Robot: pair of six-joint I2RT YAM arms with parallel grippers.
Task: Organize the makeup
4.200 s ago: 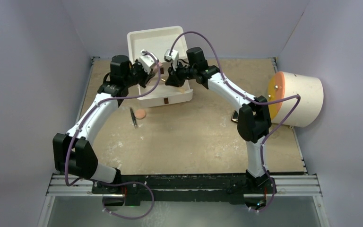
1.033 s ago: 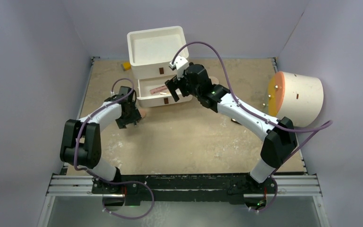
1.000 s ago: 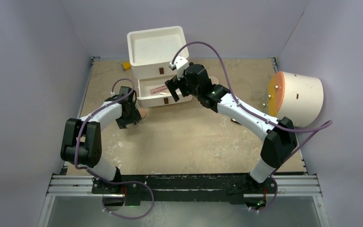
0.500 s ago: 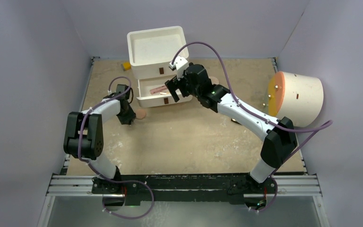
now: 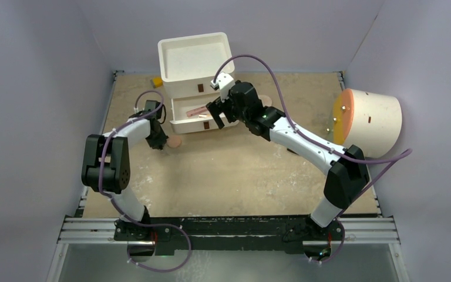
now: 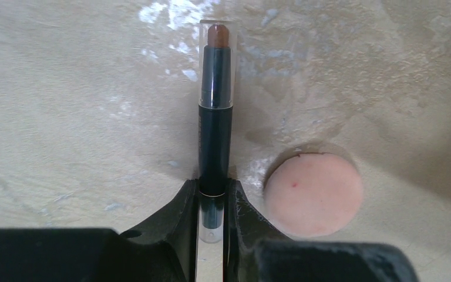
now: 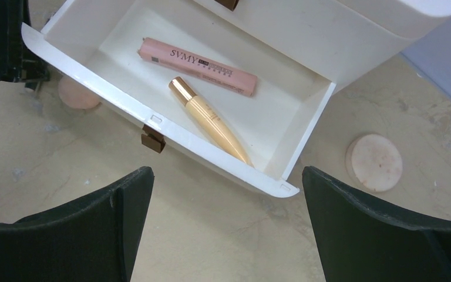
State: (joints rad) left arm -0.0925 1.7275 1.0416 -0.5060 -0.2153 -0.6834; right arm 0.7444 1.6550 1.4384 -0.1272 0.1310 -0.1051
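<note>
The left gripper rises next, swings outward over the open drawer holding tubes, to its right in the top view, and releases the stick (image 6: pixel 215 117).
A slim black stick (image 6: pixel 215 117) with a clear cap and a brownish-pink tip is held just above the table. My left gripper (image 6: pixel 213 188) is shut on its near end, one finger pressed to each side. Just right of it rests a round peach disc (image 6: pixel 313 194), also seen from above as the disc (image 5: pixel 175 141) beside the left gripper (image 5: pixel 159 141). My right gripper (image 7: pixel 226 235) hangs open, with nothing between its fingers, above the table before the open drawer (image 7: pixel 152 120). In the drawer lie a pink tube (image 7: pixel 197 64) and a tan-gold tube (image 7: pixel 211 120). A second peach disc (image 7: pixel 374 162) lies right of the drawer.
The white drawer unit (image 5: pixel 194 56) stands at the back, its lower drawer (image 5: pixel 182 124) pulled out toward the arms. A small yellow block (image 5: pixel 157 82) sits left of it. A big cream cylinder (image 5: pixel 376 120) with an orange face lies at the right edge.
The left gripper has closed on the stick, and its wrist has shifted down and away from the drawer. The right arm has shifted a little and opened its gripper.
</note>
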